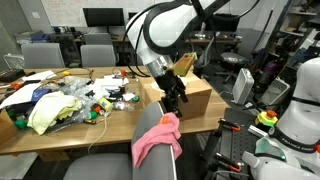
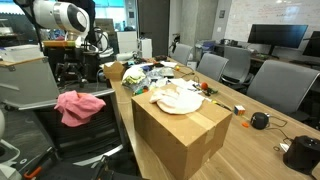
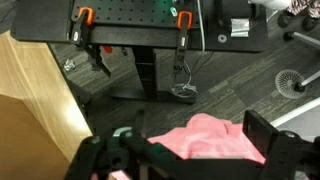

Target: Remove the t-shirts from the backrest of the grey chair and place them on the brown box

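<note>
My open gripper must move outward and down onto the fold at the pink t-shirt's top (image 1: pixel 166 121) on the backrest, as the cloth is still beyond its fingers.
A pink t-shirt (image 1: pixel 157 140) hangs bunched on the backrest of the grey chair (image 1: pixel 108 170), in front of the wooden table. It also shows in an exterior view (image 2: pixel 80 105) and in the wrist view (image 3: pixel 205 138). My gripper (image 1: pixel 173 100) hangs just above it, open, with the fingers spread either side of the cloth in the wrist view (image 3: pixel 185 150). The brown box (image 1: pixel 195 97) stands on the table right behind the chair and is large in an exterior view (image 2: pixel 180 135). A pale cloth (image 2: pixel 178 98) lies on top of the box.
The table (image 1: pixel 60 135) carries a heap of clutter and a pale yellow cloth (image 1: pixel 45 112). Grey office chairs (image 2: pixel 265 85) line its other side. A black stand with orange clamps (image 3: pixel 130 25) is on the carpet beyond the chair. White equipment (image 1: pixel 300 100) stands close by.
</note>
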`<state>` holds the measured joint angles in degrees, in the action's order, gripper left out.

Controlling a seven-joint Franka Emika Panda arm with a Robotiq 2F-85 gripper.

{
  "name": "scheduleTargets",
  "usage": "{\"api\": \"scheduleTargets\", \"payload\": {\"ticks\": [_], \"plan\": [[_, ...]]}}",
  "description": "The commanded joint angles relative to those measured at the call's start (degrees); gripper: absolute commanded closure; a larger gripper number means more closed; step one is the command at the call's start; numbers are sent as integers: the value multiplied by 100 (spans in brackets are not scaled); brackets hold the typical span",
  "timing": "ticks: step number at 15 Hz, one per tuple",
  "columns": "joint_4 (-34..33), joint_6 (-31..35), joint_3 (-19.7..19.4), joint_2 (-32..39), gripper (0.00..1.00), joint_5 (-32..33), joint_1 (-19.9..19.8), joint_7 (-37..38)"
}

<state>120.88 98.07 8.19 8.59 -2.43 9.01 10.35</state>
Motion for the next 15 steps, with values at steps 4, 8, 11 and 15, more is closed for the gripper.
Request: {"api": "scheduleTargets", "payload": {"ticks": [4,8,11,15], "plan": [[-131,1124,55,462,0,2,130,-49],[-222,1351,73,772,0,-9,187,-20],[-344,1356,76,998,0,-9,225,-8],[-531,1320,49,1254,0,66,286,43]]}}
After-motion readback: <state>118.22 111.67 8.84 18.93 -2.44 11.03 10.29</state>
